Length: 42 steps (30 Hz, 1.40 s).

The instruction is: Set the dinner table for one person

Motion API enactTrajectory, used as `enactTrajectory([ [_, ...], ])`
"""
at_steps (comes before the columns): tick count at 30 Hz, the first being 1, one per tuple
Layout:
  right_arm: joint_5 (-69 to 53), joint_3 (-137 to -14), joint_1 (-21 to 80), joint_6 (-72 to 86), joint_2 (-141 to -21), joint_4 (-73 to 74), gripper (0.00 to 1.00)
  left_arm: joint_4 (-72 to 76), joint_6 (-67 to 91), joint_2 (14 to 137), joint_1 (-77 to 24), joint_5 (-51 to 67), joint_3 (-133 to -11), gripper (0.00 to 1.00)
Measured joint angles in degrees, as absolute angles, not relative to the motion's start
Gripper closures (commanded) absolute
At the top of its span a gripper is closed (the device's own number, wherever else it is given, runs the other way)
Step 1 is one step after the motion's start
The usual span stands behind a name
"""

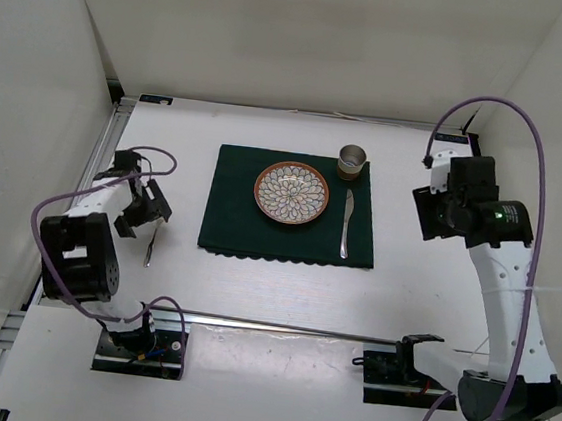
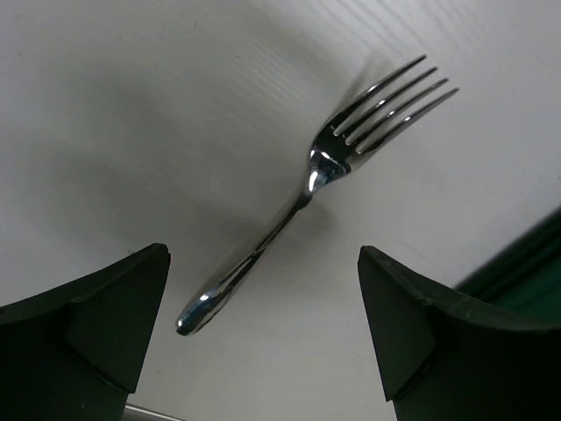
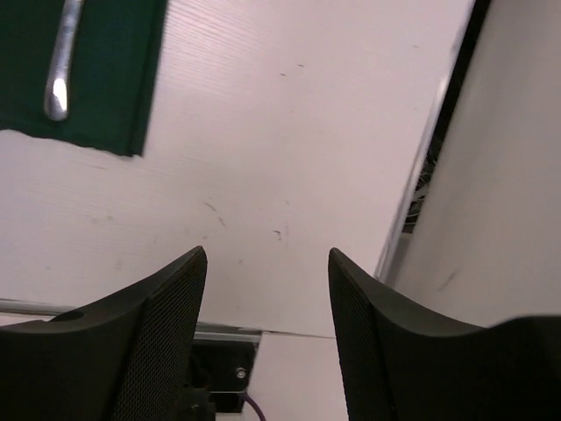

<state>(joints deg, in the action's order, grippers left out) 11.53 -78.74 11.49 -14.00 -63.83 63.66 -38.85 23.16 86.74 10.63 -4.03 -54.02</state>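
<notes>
Next I need to turn my left gripper toward the slanted line of the fork below my open jaws, and bring the jaws down around the fork's neck (image 1: 155, 233) (image 2: 291, 214) to close.
The white dinner table (image 1: 272, 295) carries a dark green placemat (image 1: 289, 206) with a patterned plate (image 1: 292, 193), a small metal cup (image 1: 353, 161) and a knife (image 1: 346, 222) on it. A silver fork (image 1: 150, 246) lies on the bare table left of the placemat. My left gripper (image 1: 148, 217) hovers over it, open and empty. In the left wrist view the fork (image 2: 307, 197) lies flat, its handle end between my open left gripper (image 2: 263, 324) fingers, not touched. My right gripper (image 1: 431, 218) is open and empty, raised at the table's right side.
White walls enclose the table on the left, back and right. A metal rail (image 1: 279, 325) runs along the near edge. The right wrist view shows my right gripper (image 3: 267, 272) above bare table, the placemat corner (image 3: 96, 96), the knife handle (image 3: 61, 61) and the right wall (image 3: 508, 175).
</notes>
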Motion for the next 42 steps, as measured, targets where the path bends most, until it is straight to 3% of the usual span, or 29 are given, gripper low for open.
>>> enactTrajectory([
  [5,12.62,-84.60,5.56,-17.78,-63.57,65.71,0.38,-37.63,23.29,92.62,8.71,-7.03,-54.04,0.04],
  [9,13.17,-93.08,3.33,-19.14,-64.42,66.70,0.37,-36.60,22.06,95.61,5.87,-9.13,-55.53,0.14],
  [11,13.63,-97.86,3.01,-19.70,-65.52,66.98,0.37,-36.10,20.60,96.18,4.45,-10.07,-56.16,0.23],
  [12,13.96,-99.77,2.96,-19.94,-65.98,66.81,0.37,-35.88,19.79,96.38,4.05,-10.31,-56.38,0.38],
  [15,15.20,-104.84,2.96,-20.62,-67.66,67.02,0.37,-35.33,16.82,97.21,3.29,-10.63,-57.10,0.52],
  [16,15.68,-106.06,2.96,-20.93,-68.18,66.72,0.37,-35.05,15.79,97.27,3.31,-10.74,-57.17,0.61],
  [20,16.93,-107.59,2.96,-21.56,-69.56,65.80,0.37,-34.22,11.51,96.49,4.29,-11.66,-55.96,0.71],
  [24,17.54,-107.59,2.96,-21.67,-70.72,65.60,0.37,-33.95,8.08,93.97,6.42,-12.12,-52.88,0.73],
  [28,17.67,-108.60,2.96,-21.65,-72.05,65.41,0.37,-34.30,6.66,93.97,8.86,-12.03,-52.69,0.90],
  [37,17.72,-112.68,2.96,-21.65,-73.06,64.49,0.37,-38.06,6.98,96.90,10.41,-9.34,-56.93,0.90],
  [42,18.17,-111.92,2.96,-21.65,-72.95,63.99,0.37,-45.78,9.15,101.36,8.29,-7.73,-71.75,0.90],
])
